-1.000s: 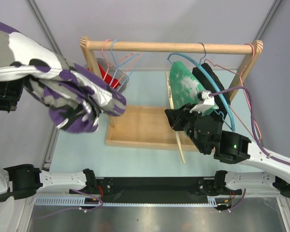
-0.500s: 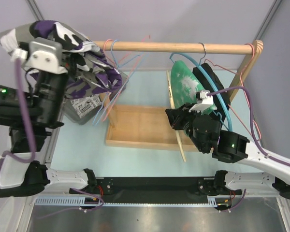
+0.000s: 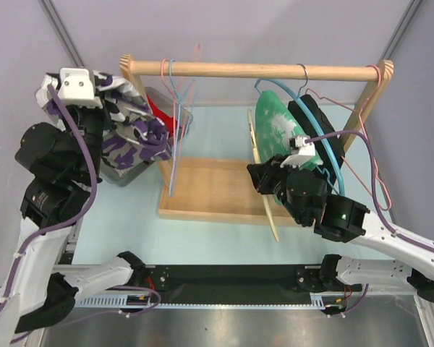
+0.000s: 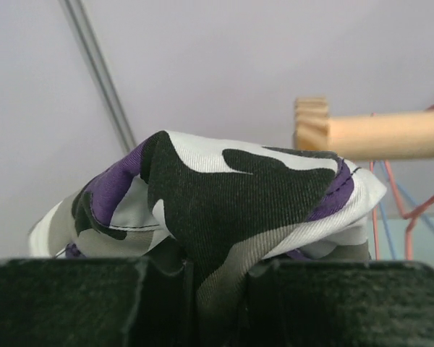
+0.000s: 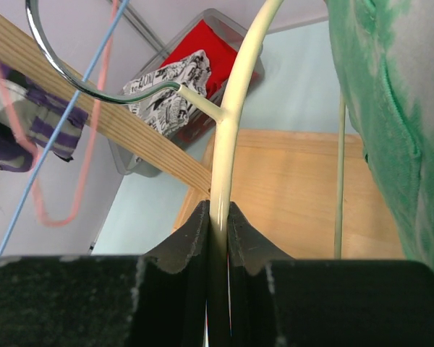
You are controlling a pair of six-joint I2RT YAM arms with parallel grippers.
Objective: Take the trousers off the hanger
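The trousers are free of the hanger, and my left gripper will next move them away from the bar's end and down over the grey bin, tilting its fingertips downward.
The trousers, a purple, white and black camouflage bundle, hang from my left gripper, which is shut on a fold of the cloth. They are bunched beside the left end of the wooden rail, above a grey bin. My right gripper is shut on the arm of a cream hanger. That hanger is bare and held in the air by my right gripper, its hook off the rail. No part of the trousers touches the hanger.
The wooden rail stands over a wooden base. Pink and blue wire hangers hang at its left, a green garment and a black one at its right. The grey bin holds red and printed clothes.
My left arm has swung the trousers from the far left in toward the rail's left end, then down over the bin. The wire hangers swayed. The right arm has not moved.
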